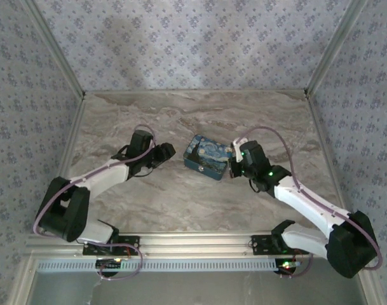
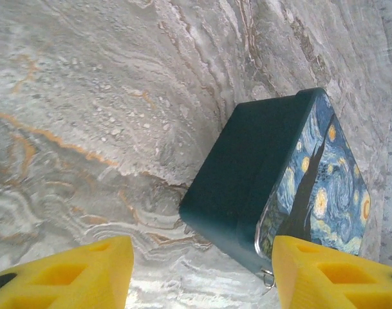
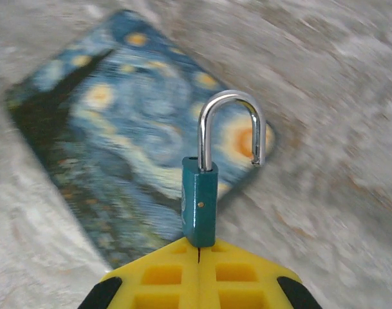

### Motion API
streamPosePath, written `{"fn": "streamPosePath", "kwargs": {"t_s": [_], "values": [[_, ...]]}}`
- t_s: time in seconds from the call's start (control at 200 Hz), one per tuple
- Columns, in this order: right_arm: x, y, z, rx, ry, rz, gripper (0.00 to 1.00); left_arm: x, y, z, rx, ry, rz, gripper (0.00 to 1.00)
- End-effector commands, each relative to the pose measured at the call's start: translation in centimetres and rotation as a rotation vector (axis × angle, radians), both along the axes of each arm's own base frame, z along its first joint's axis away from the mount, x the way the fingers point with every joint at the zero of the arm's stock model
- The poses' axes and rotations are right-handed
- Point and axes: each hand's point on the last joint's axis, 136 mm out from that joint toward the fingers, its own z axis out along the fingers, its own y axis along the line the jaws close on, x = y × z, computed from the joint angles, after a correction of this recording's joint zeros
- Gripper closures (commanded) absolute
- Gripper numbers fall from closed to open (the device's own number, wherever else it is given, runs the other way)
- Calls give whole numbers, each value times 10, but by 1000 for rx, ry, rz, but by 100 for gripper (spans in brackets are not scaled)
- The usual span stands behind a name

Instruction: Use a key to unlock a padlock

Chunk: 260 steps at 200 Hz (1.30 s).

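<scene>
The padlock goes with my right gripper to the bare marble to the right of the tin box (image 3: 112, 135), and is lowered and released there next, since the shackle is already open.
My right gripper (image 3: 199, 248) is shut on the key in the bottom of a small teal padlock (image 3: 199, 203), which points away from it. The steel shackle (image 3: 231, 122) stands swung out: one leg sits in the body and the other ends free to the right. Under the padlock lies a starry-night tin box (image 3: 112, 135). From above, the right gripper (image 1: 234, 166) is at the box's right side. My left gripper (image 2: 199, 277) is open with bare table between its yellow fingers (image 2: 73, 270); the right one is next to the box's near corner. The key is out of view between the right gripper's fingers.
The tin box (image 1: 206, 155) sits mid-table on the marble top (image 1: 193, 203), with the left gripper (image 1: 162, 154) just to its left. A small metal ring (image 2: 268, 278) hangs at the middle of the box's near side. Patterned walls close off the left, back and right sides.
</scene>
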Motion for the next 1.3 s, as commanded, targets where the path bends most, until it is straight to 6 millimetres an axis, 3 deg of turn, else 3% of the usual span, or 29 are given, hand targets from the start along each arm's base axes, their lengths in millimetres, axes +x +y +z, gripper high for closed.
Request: {"fn": "streamPosePath", "kwargs": {"t_s": [0.0,0.26,0.605,0.964,1.129,1.294], "values": [[-5,-39,-21,20,134,-214,100,-11,17,0,54,-3,28,41],[-4,-91,-52,-11,278,-449,100,-28,38,1,89,-15,79,40],[16,-112,-89,-18,397,-570,100,-36,52,-3,105,-21,121,39],[22,-123,-108,-56,447,-617,100,-44,57,-14,98,-11,140,38],[26,-123,-106,-48,437,-625,90,-43,58,-14,94,-13,143,38],[27,-122,-93,-36,414,-626,62,-41,58,-12,93,-15,147,38]]}}
